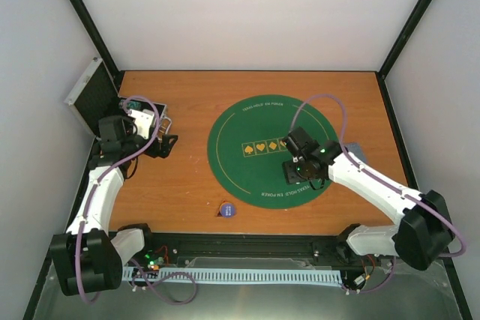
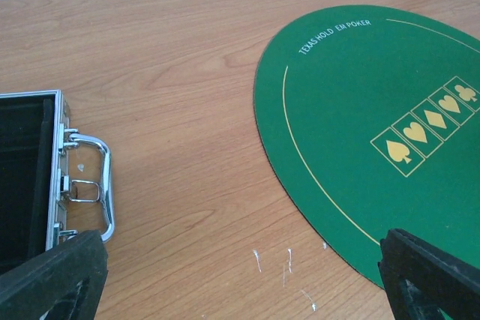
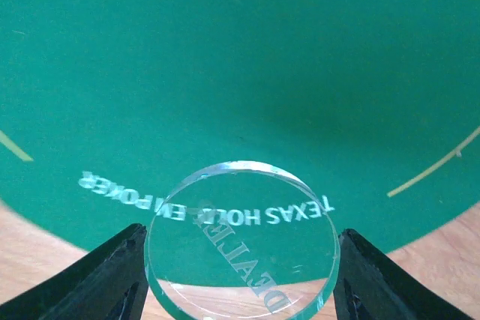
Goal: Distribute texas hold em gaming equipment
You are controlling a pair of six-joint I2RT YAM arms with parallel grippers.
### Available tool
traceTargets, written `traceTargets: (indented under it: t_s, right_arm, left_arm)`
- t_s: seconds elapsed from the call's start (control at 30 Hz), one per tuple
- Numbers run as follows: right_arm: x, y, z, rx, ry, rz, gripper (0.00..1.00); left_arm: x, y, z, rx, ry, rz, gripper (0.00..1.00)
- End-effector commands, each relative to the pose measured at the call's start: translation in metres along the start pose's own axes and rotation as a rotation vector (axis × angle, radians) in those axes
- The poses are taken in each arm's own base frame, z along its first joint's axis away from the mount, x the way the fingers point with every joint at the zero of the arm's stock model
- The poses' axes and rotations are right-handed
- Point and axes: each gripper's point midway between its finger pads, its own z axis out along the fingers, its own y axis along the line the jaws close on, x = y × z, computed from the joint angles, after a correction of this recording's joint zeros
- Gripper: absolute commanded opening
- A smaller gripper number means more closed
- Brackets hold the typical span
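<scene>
The mat beside the club box is bare, so my right gripper needs to move outward across the green and bring the clear disc down onto that open spot.
My right gripper (image 1: pixel 298 172) is shut on a clear disc (image 3: pixel 241 241) engraved "DEALER". Its fingers (image 3: pixel 105 275) press the disc's two edges, and it hangs over the near edge of the round green poker mat (image 1: pixel 270 148). A purple-blue chip (image 1: pixel 225 209) lies on the wooden table in front of the mat, with a small orange bit at its left side. My left gripper (image 2: pixel 244 282) is open and empty over bare wood, between the case and the mat (image 2: pixel 375 110). No cards show.
The silver, black-lined case (image 1: pixel 90 95) stands open at the far left, and its handle and latches show in the left wrist view (image 2: pixel 86 185). White walls with black posts close in the table on three sides.
</scene>
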Motion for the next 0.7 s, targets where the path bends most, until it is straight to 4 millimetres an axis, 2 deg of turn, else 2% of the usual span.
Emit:
traceTargets:
  t_s: [0.0, 0.1, 0.23, 0.3, 0.5, 0.67]
  right_arm:
    - [0.004, -0.021, 0.024, -0.014, 0.042, 0.023, 0.4]
    - [0.003, -0.029, 0.041, -0.007, 0.053, 0.053, 0.38]
    - [0.004, -0.044, 0.061, 0.092, 0.1, 0.073, 0.35]
    - [0.005, -0.045, 0.07, 0.107, 0.123, 0.072, 0.34]
    - [-0.014, -0.044, 0.079, 0.113, 0.09, 0.058, 0.35]
    - [-0.026, -0.065, 0.085, 0.153, 0.093, 0.073, 0.34]
  left_arm:
    - [0.0, -0.002, 0.001, 0.018, 0.005, 0.012, 1.0]
    - [0.002, -0.002, 0.002, 0.027, 0.013, 0.009, 1.0]
    - [0.004, -0.004, 0.004, 0.046, 0.021, 0.002, 1.0]
    - [0.004, -0.004, 0.004, 0.049, 0.022, 0.003, 1.0]
    - [0.007, -0.004, 0.006, 0.053, 0.032, -0.003, 1.0]
    - [0.008, -0.003, 0.007, 0.056, 0.037, -0.007, 1.0]
